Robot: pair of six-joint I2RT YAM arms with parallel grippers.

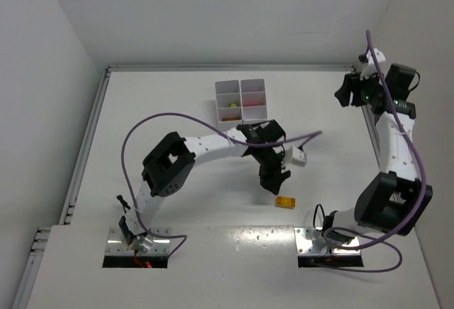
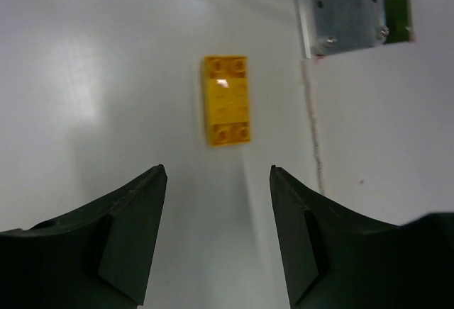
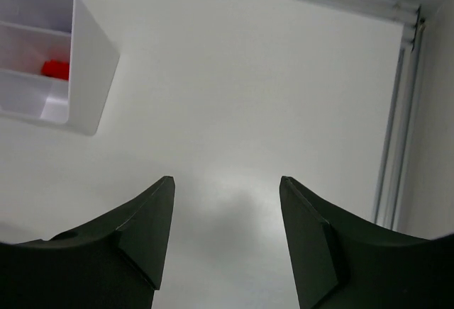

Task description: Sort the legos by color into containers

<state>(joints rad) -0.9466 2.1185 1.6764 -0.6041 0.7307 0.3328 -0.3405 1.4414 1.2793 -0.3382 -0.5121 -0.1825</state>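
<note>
The left gripper lowers its open fingers backward astride the yellow lego (image 1: 286, 202) next. The lego is below and back from the gripper, its long sides lined up between the fingers.
A yellow lego (image 1: 286, 202) lies flat on the white table behind and to the left of the right arm's base. My left gripper (image 1: 274, 181) hovers just behind it, open and empty. In the left wrist view the yellow lego (image 2: 226, 100) lies ahead of the fingertips, lengthwise between their lines, with my left gripper (image 2: 218, 174) apart from it. The white containers (image 1: 241, 100) stand at the back centre, holding a lime brick (image 1: 232, 103) and red bricks (image 1: 252, 98). My right gripper (image 1: 345, 92) is at the far right, open and empty. In the right wrist view my right gripper (image 3: 227, 181) faces bare table, with the containers' corner (image 3: 85, 61) and a red brick (image 3: 55, 69) at upper left.
The right arm's metal base plate (image 2: 347, 11) sits nearer the table's front edge than the yellow brick. A purple cable (image 1: 152, 121) arcs over the left arm. A raised rail (image 3: 401, 110) runs along the table's right edge.
</note>
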